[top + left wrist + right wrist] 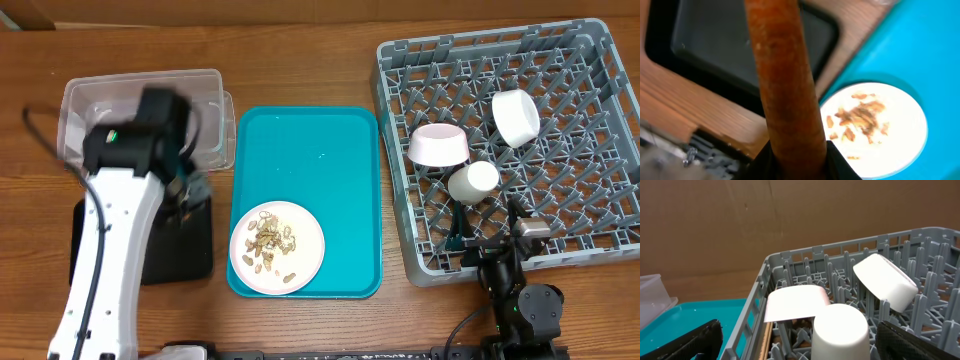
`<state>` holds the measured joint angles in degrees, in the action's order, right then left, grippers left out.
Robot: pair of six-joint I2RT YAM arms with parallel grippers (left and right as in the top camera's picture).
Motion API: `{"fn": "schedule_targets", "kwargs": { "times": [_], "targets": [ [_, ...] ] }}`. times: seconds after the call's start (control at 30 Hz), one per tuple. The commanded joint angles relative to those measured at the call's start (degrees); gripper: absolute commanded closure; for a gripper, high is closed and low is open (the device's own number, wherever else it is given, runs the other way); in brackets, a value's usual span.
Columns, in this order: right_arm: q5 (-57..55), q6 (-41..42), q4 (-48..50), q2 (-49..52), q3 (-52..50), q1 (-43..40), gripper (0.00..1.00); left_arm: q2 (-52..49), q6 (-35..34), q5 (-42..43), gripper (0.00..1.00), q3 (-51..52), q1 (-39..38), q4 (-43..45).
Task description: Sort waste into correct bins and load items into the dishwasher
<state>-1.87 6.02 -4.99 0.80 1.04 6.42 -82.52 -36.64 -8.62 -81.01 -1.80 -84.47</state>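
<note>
My left gripper should next move down over the black bin's bare, open bottom below it and release the long orange carrot-like piece.
My left gripper is shut on a long orange carrot-like piece, held upright over the edge of the black bin, which also shows in the left wrist view. A white plate with food scraps lies on the teal tray; the plate also shows in the left wrist view. My right gripper is open and empty at the front-left of the grey dish rack, with a white cup between its fingers' line. A pink bowl and a white bowl sit in the rack.
A clear plastic bin stands at the back left, behind my left arm. The teal tray lies between the bins and the rack. A brown cardboard wall rises behind the table.
</note>
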Motion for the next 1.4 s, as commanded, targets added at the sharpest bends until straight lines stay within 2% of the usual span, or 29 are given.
{"fn": "schedule_targets", "kwargs": {
  "times": [0.0,0.17,0.27,0.3,0.33,0.37,0.4,0.43,0.67,0.8,0.97,1.07,1.17,1.23,1.27,1.3,1.37],
  "targets": [
    [0.07,0.17,0.39,-0.63,-0.57,-0.17,0.00,6.78,-2.01,4.68,0.96,12.17,7.89,5.66],
    [0.07,0.17,0.39,-0.63,-0.57,-0.17,0.00,9.03,-2.40,11.80,0.88,25.70,19.08,16.22],
    [0.07,0.17,0.39,-0.63,-0.57,-0.17,0.00,8.74,-1.90,14.71,0.86,30.62,22.47,21.40],
    [0.04,0.17,0.39,-0.63,-0.57,-0.17,0.00,8.72,-1.73,14.67,0.79,31.23,22.86,22.25],
    [0.07,0.17,0.39,-0.63,-0.57,-0.17,0.00,8.72,-1.57,14.53,0.64,31.34,22.88,22.67],
    [0.07,0.17,0.39,-0.63,-0.57,-0.17,0.00,8.72,-1.01,14.53,0.46,31.10,22.86,23.08],
    [0.04,0.17,0.39,-0.63,-0.57,-0.17,0.00,8.72,-0.74,14.73,0.10,30.53,22.84,23.02],
    [0.07,0.17,0.39,-0.63,-0.57,-0.17,0.00,8.72,-0.46,15.17,0.00,29.79,22.84,22.95],
    [0.07,0.17,0.39,-0.63,-0.57,-0.17,0.00,8.81,7.65,19.02,0.00,18.62,21.90,17.64],
    [0.07,0.17,0.39,-0.63,-0.57,-0.17,0.00,8.83,11.26,20.59,0.00,12.44,16.55,15.72],
    [0.04,0.17,0.39,-0.63,-0.57,-0.17,0.00,8.37,15.76,21.57,0.00,11.15,1.11,19.10],
    [0.07,0.17,0.39,-0.63,-0.57,-0.17,0.00,6.36,15.91,21.38,0.00,11.17,-10.45,22.62],
    [0.07,0.17,0.39,-0.63,-0.57,-0.17,0.00,2.84,16.28,26.38,0.00,11.17,-20.68,28.24],
    [0.07,0.17,0.39,-0.63,-0.57,-0.17,0.00,0.39,16.22,26.32,0.00,11.15,-25.57,31.43],
    [0.07,0.17,0.39,-0.63,-0.57,-0.17,0.00,-0.90,15.28,25.75,0.02,11.15,-27.63,32.52],
    [0.07,0.17,0.39,-0.63,-0.57,-0.17,0.00,-2.36,14.56,24.30,0.10,11.15,-29.53,33.16],
    [0.07,0.17,0.39,-0.63,-0.57,-0.17,0.00,-5.77,13.51,18.32,0.18,11.13,-33.35,32.52]
  ]
}}
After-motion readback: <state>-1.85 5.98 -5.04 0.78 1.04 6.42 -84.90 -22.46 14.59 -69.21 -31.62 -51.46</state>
